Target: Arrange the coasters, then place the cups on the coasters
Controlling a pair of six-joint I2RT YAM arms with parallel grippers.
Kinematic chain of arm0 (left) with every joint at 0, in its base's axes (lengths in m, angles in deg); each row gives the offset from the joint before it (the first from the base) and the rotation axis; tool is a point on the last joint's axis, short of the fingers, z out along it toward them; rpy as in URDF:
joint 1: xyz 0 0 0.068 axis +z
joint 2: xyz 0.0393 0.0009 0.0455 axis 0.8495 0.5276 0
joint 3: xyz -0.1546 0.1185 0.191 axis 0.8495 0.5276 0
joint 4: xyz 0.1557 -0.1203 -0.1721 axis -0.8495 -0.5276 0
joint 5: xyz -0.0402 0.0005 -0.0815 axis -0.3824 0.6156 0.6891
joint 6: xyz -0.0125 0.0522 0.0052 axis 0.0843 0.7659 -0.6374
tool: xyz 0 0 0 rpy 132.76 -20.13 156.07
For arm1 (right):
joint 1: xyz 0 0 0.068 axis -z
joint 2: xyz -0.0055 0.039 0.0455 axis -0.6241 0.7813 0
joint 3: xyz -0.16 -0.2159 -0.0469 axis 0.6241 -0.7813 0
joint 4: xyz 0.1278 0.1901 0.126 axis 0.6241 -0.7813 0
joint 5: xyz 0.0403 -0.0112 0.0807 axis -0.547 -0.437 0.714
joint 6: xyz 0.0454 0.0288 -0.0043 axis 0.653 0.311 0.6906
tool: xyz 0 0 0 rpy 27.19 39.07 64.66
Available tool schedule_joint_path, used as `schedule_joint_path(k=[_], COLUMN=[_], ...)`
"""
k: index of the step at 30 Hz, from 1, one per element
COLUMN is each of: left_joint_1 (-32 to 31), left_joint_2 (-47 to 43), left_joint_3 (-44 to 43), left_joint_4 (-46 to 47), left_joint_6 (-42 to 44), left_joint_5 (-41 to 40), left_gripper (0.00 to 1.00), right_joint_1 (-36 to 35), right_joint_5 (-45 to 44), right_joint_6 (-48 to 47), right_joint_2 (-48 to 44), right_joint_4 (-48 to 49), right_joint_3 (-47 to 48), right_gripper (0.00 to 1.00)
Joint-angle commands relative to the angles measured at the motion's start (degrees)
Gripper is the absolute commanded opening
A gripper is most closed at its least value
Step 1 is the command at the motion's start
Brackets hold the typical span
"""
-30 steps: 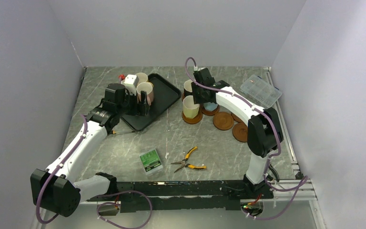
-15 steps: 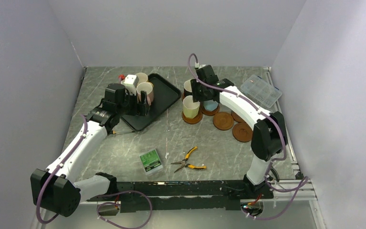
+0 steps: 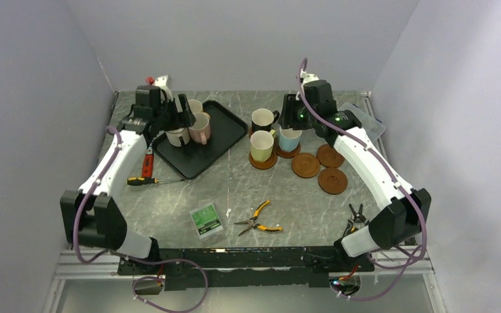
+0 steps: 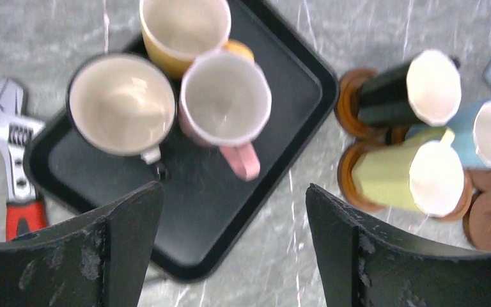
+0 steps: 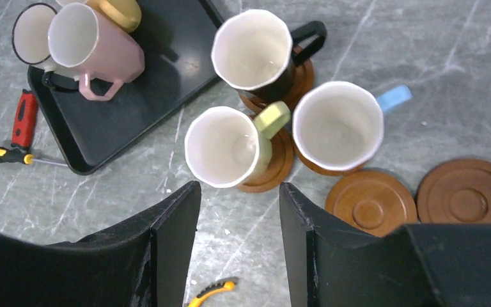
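Note:
Next, my left gripper moves down toward the pink cup (image 4: 225, 96) on the tray and closes on its rim beside the cream-white cup, as bare coasters still lie free.
The black cup (image 3: 261, 120), the yellow-green cup (image 3: 261, 145) and the light blue cup (image 3: 289, 138) each stand on a coaster. Three bare coasters (image 3: 305, 165) (image 5: 371, 203) lie to their right. On the black tray (image 3: 215, 147) stand the pink cup (image 4: 225, 96), the yellow-orange cup (image 4: 184, 25) and a cream-white cup (image 4: 121, 104) with a dark rim. My left gripper (image 4: 233, 188) hangs open high over the tray (image 3: 177, 112). My right gripper (image 5: 240, 187) is open and empty above the cups on coasters (image 3: 291, 112).
Yellow pliers (image 3: 258, 220) and a green box (image 3: 206, 219) lie near the front. A screwdriver (image 3: 147, 180) and a red-handled wrench (image 3: 148, 163) lie left of the tray. A clear compartment box (image 3: 365, 120) sits at the back right. More pliers (image 3: 355, 215) lie by the right base.
The right arm rose, and both arms drew back. The right gripper left the yellow-green cup on its coaster and opened wider. The left gripper moved toward the back above the tray cups.

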Motion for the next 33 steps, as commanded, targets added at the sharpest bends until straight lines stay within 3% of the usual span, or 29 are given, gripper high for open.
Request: schedule_joint_path(k=[1, 9, 12, 23, 33], left_joint_1=[2.0, 2.5, 2.5, 2.5, 2.4], left_joint_2=[7.7, 21.0, 24.1, 28.1, 29.9], left_joint_3=[-9.8, -20.2, -22.1, -21.5, -21.3], left_joint_4=[2.6, 2.7, 0.3, 0.3, -0.4], left_joint_6=[-1.7, 7.7, 10.2, 14.4, 13.6], left_joint_5=[2.3, 11.0, 11.0, 6.9, 7.7], left_gripper=[0.86, 0.67, 0.65, 0.6, 0.46], right_joint_1=[3.4, 8.6, 9.9, 11.2, 11.5], right_joint_5=[2.6, 6.6, 8.2, 12.1, 11.8], right_joint_6=[0.5, 0.0, -0.2, 0.2, 0.3], right_joint_2=[-4.2, -9.1, -10.3, -12.7, -13.4], right_joint_4=[1.1, 2.7, 3.0, 4.4, 4.2], right_joint_3=[-3.8, -10.4, -12.3, -15.6, -16.3], right_gripper=[0.53, 0.53, 0.53, 0.53, 0.53])
